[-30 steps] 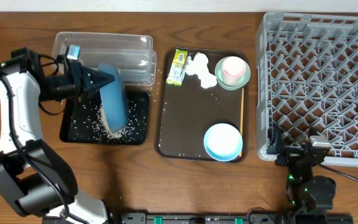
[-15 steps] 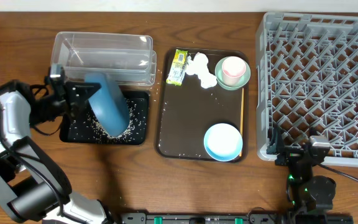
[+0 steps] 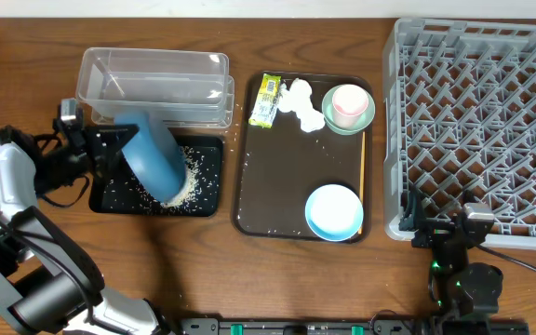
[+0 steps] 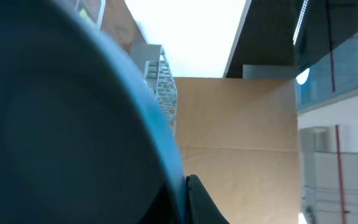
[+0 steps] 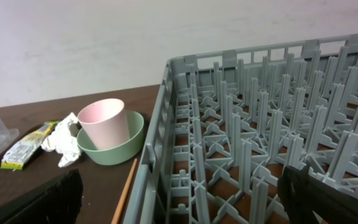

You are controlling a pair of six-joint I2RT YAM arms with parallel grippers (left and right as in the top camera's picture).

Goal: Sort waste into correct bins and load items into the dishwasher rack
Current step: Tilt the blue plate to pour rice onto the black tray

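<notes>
My left gripper is to swing the plate [image 3: 156, 160] to the right in the overhead view, to the brown tray's bare middle [image 3: 282, 156]. It should turn the plate level, lower it and let go of it there.
My left gripper [image 3: 108, 154] is shut on the rim of the dark blue plate [image 3: 156, 160], which stands steeply tilted over the black tray bin [image 3: 110, 191]. White rice [image 3: 182, 189] lies scattered and heaped in that tray under the plate's lower edge. In the left wrist view the plate [image 4: 61, 124] fills the left side, pinched at my left gripper [image 4: 184, 202]. The wrapper [image 3: 267, 99], tissue [image 3: 301, 103], pink cup [image 3: 347, 103] inside the mint bowl [image 3: 365, 119] and the light blue bowl [image 3: 333, 212] sit on the brown tray. My right gripper [image 3: 445, 225] hangs open over the dishwasher rack's [image 3: 491, 112] front left corner.
The clear tub bin [image 3: 156, 70] stands just behind the black tray. The brown serving tray [image 3: 277, 177] lies between the bins and the rack. In the right wrist view the cup [image 5: 103, 123] and the tissue [image 5: 64, 140] are left of the rack wall [image 5: 157, 155].
My left arm has drawn back to the left and toward the front with the plate. More rice has gathered on the black tray by the plate's lower edge. The right arm has not moved.
</notes>
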